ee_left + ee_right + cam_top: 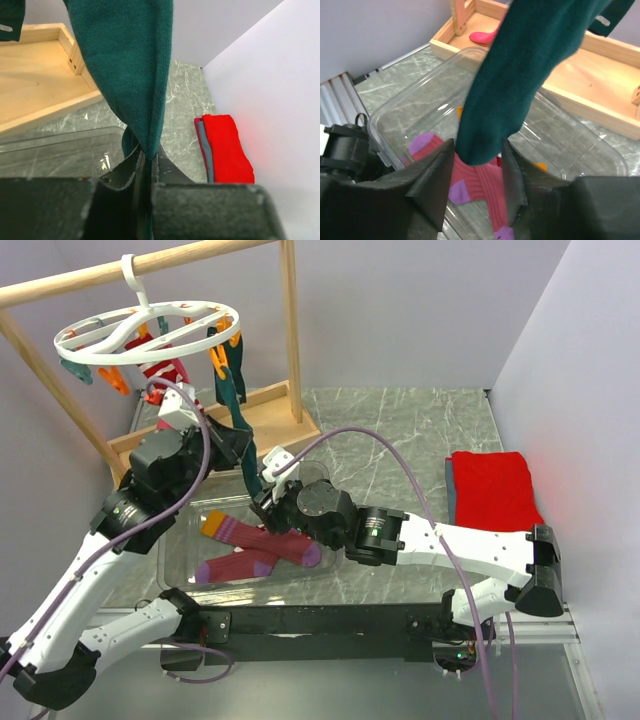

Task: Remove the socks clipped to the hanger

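Observation:
The second teal sock's lower end [253, 485] [482, 146] is beneath my left gripper's fingers, so I will next turn my right gripper and move it toward them, onto that end.
The white ring hanger [145, 330] hangs from the wooden rail at the top left. A red-and-white striped sock [165, 373] and a dark teal sock [228, 380] are clipped to it. A second dark teal sock [130, 65] stretches down from the hanger. My left gripper [240, 445] is shut on it, pinched between the jaws [149, 159]. My right gripper [266, 490] is open, and the teal sock's toe [490, 130] hangs between its fingers [478, 145]. Two purple-maroon socks [255, 548] lie in the clear bin, also in the right wrist view [485, 187].
A clear plastic bin [170, 560] sits in front of the wooden frame's base [275, 410]. A pink sock [482, 36] hangs over that base. A folded red cloth [492, 490] lies at the right by the wall. The wooden post [290, 330] stands behind the grippers.

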Controlling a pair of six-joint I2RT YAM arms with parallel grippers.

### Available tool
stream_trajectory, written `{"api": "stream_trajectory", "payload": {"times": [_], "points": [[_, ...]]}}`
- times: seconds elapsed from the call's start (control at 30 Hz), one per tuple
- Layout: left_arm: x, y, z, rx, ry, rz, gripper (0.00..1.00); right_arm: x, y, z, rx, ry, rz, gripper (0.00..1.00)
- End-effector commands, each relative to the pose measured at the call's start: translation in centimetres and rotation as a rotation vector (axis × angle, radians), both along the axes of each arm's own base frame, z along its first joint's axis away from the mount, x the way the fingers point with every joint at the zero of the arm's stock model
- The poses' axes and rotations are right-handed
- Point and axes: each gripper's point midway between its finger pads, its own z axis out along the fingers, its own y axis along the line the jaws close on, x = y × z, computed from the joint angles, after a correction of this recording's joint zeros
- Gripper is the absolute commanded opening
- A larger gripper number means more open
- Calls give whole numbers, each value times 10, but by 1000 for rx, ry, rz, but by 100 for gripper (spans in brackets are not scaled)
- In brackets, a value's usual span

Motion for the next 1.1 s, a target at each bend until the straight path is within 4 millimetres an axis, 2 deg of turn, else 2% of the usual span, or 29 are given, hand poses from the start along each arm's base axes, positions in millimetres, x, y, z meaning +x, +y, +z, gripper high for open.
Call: {"api": "stream_trajectory", "payload": {"times": [0.0, 0.03, 0.1, 0.13, 0.23, 0.4, 0.43, 0.47, 0.5, 0.57, 0.6, 0.63, 0.67, 0.7, 0.73, 0.8, 0.83, 0.87, 1.07], "points": [[-15, 13, 30, -30, -73, 9, 5, -10, -8, 27, 77, -2, 29, 56], [-18, 14, 32, -34, -78, 6, 5, -11, -10, 25, 71, 0, 29, 66], [-25, 17, 37, -43, -89, -5, 5, -13, -14, 31, 84, -2, 32, 79], [-27, 18, 40, -46, -94, -8, 6, -12, -16, 33, 87, -4, 27, 88], [-39, 23, 46, -46, -108, -21, 6, -6, -25, 39, 92, 6, 10, 100], [-57, 40, 58, -46, -137, -8, 9, -6, -27, 63, 171, 39, 85, 100], [-60, 41, 62, -49, -144, -12, 10, -15, -22, 70, 202, 53, 161, 100], [-63, 42, 64, -49, -151, -15, 11, -8, -24, 75, 224, 63, 169, 100], [-66, 43, 65, -50, -156, -18, 11, -10, -23, 80, 253, 84, 202, 100], [-70, 44, 64, -50, -149, -27, 12, -25, -17, 96, 308, 94, 337, 100], [-73, 45, 66, -57, -154, -32, 12, -20, -15, 93, 307, 113, 360, 100], [-73, 43, 63, -57, -151, -39, 12, -31, -10, 111, 343, 88, 453, 100], [-75, 42, 63, -63, -152, -51, 12, -32, -8, 115, 348, 83, 480, 100], [-76, 42, 62, -67, -152, -56, 12, -29, 0, 110, 334, 92, 495, 100], [-75, 41, 60, -68, -146, -54, 12, -31, 3, 124, 345, 78, 521, 100], [-75, 39, 60, -75, -141, -61, 12, -35, 15, 124, 334, 90, 582, 100], [-75, 38, 58, -78, -138, -66, 12, -37, 18, 134, 355, 72, 606, 100], [-75, 38, 59, -86, -141, -67, 12, -37, 24, 131, 358, 82, 629, 100], [-75, 31, 54, -106, -127, -94, 12, -22, 44, 124, 362, 94, 608, 100]]}}
